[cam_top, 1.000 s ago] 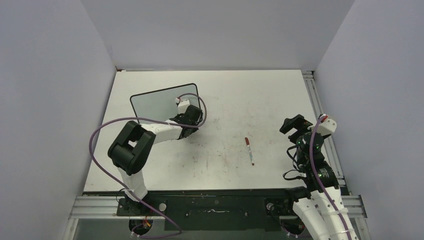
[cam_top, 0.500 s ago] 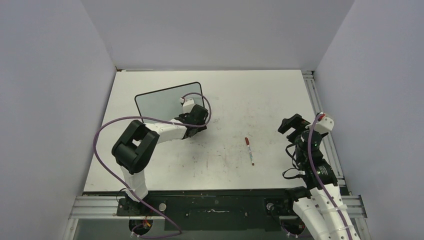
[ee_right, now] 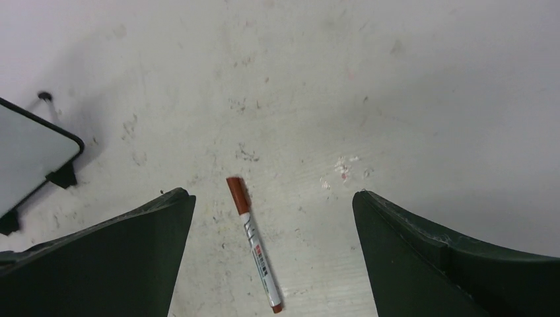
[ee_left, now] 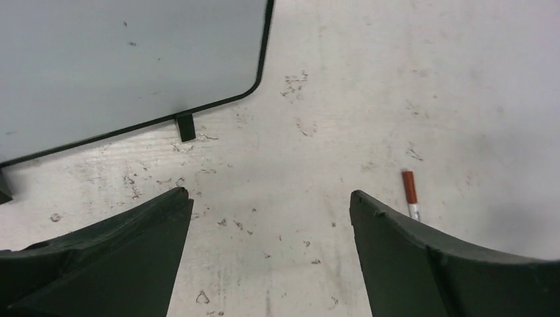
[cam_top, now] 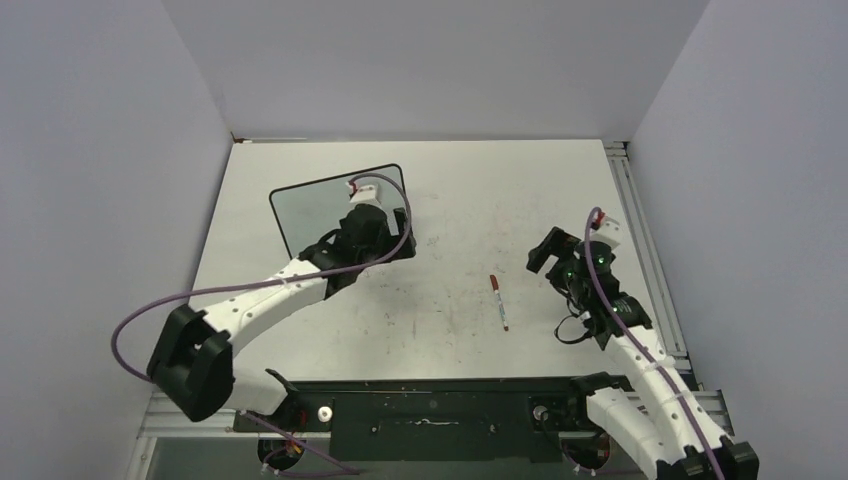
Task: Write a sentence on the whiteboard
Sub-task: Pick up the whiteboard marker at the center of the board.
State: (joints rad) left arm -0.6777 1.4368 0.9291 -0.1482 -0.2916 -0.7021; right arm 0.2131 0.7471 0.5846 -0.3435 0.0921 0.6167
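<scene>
My right gripper needs to go down, back and to the left in the top view next, onto the marker's white body (cam_top: 503, 312) (ee_right: 265, 271). The marker is below the gripper on that side.
The whiteboard (cam_top: 325, 205), pale with a thin black frame, stands on small black feet (ee_left: 187, 127) at the back left of the table. Its surface (ee_left: 125, 59) is bare where it shows; the sentence is not in view. My left gripper (cam_top: 388, 243) hovers by the board's right lower corner, open with only table between its fingers (ee_left: 269, 195). A white marker with a red cap (cam_top: 499, 301) lies flat mid-table. My right gripper (cam_top: 547, 252) is just right of it, open, and the marker (ee_right: 254, 244) lies below, between its fingers (ee_right: 271, 198). The board's corner (ee_right: 26, 155) shows at left.
Grey walls close in the table on three sides. An aluminium rail (cam_top: 640, 230) runs along the right edge. The table top (cam_top: 470, 200) is scuffed with old marks. The arm bases sit on a black plate (cam_top: 430, 415) at the near edge.
My left gripper has opened beside the whiteboard, which shifted slightly right, and the left arm has stretched out. My right gripper has moved left and forward toward the marker.
</scene>
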